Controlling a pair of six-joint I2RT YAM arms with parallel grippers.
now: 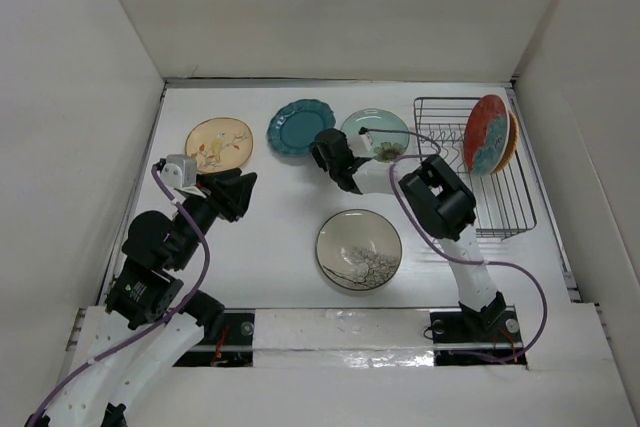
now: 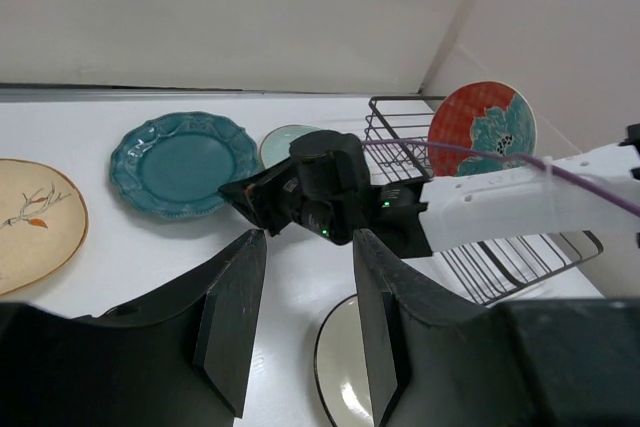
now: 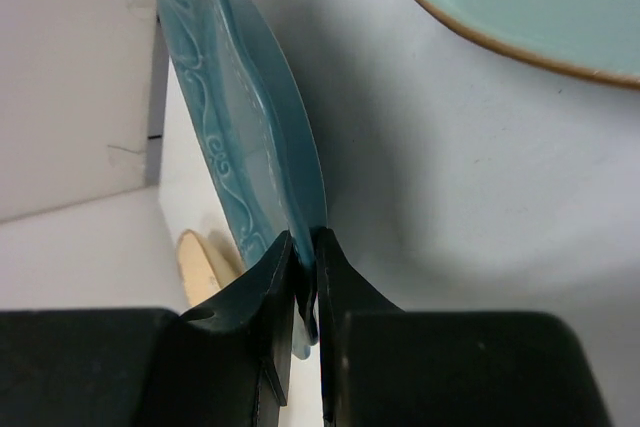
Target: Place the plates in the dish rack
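Bare rack wires (image 1: 457,137) are beside the orange plate, to the right of my right gripper in the top view. I will lift my right gripper over, lower it there and release.
The dark teal scalloped plate (image 1: 298,127) lies at the back of the table. My right gripper (image 1: 323,150) is shut on its near-right rim; in the right wrist view the jaws (image 3: 307,242) pinch the teal rim (image 3: 250,137). My left gripper (image 1: 243,193) is open and empty, its fingers (image 2: 235,307) hovering above the table left of the cream tree plate (image 1: 359,249). The tan floral plate (image 1: 218,144) lies at the back left. The pale green plate (image 1: 380,133) lies behind the right arm. The black wire dish rack (image 1: 500,197) holds an upright orange and teal plate (image 1: 487,134), with another behind it.
White walls enclose the table on three sides. The right arm (image 2: 500,197) stretches across the left wrist view in front of the rack (image 2: 520,257). The rack's near half holds only bare wires.
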